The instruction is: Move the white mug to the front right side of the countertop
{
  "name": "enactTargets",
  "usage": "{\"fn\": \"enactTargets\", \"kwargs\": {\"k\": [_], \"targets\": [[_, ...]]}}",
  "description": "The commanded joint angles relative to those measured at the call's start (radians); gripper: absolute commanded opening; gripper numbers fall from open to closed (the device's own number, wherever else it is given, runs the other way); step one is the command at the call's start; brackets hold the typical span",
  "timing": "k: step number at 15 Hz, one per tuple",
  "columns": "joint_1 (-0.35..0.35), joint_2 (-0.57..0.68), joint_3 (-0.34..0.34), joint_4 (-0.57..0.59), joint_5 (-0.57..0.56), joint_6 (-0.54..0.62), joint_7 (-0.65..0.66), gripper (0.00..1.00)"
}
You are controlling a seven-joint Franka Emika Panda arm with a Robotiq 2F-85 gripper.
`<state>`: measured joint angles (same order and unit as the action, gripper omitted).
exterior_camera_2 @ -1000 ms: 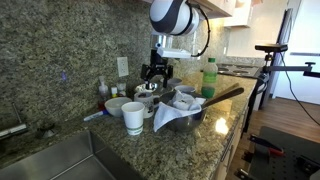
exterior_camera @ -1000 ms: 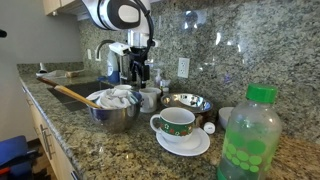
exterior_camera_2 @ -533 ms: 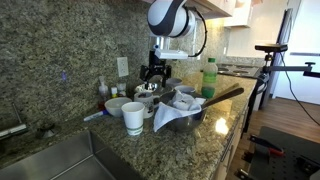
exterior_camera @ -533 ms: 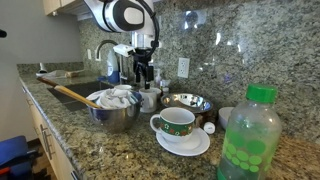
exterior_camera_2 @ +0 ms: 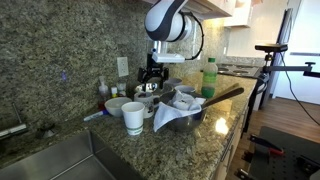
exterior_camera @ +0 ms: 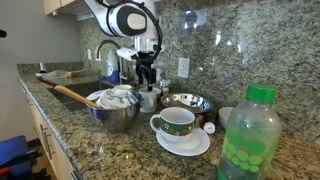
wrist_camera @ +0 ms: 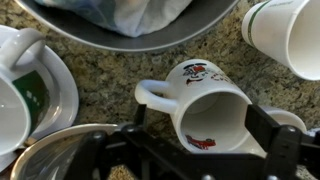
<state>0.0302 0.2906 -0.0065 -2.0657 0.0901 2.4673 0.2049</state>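
My gripper needs to go down and to the left in the wrist view next, onto the mug's rim (exterior_camera: 149, 92) (wrist_camera: 181, 121) beside the handle. Its fingers are above the mug.
The white mug (wrist_camera: 205, 105) stands upright on the granite countertop (wrist_camera: 105, 85), seen from above in the wrist view, with its loop handle to the left and a small red and dark print on its side. My gripper (wrist_camera: 200, 135) is open, its fingers just above the mug and not pressing on it. In an exterior view the gripper (exterior_camera: 146, 72) hangs just above the mug (exterior_camera: 150, 98), which stands behind the steel bowl near the backsplash. The gripper (exterior_camera_2: 152, 75) also shows from the opposite side.
A large steel bowl (exterior_camera: 112, 108) with a cloth and a wooden spoon stands close beside the mug. A small metal bowl (exterior_camera: 187, 102), a green-rimmed cup on a saucer (exterior_camera: 178, 122) and a green bottle (exterior_camera: 248, 140) are near. A paper cup (exterior_camera_2: 133, 117) and a sink (exterior_camera_2: 70, 160) lie further along.
The gripper has shifted slightly sideways along the backsplash and a little lower, over the mug. The mug and the other objects have not moved.
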Motion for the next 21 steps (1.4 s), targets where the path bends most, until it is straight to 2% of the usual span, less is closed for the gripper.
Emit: {"fn": "enactTargets", "kwargs": {"k": [1, 9, 21], "targets": [[0.005, 0.059, -0.006, 0.04, -0.002, 0.037, 0.027, 1.0], [0.021, 0.135, -0.025, 0.072, -0.018, 0.112, 0.049, 1.0], [0.023, 0.164, -0.049, 0.104, -0.025, 0.121, 0.076, 1.0]]}}
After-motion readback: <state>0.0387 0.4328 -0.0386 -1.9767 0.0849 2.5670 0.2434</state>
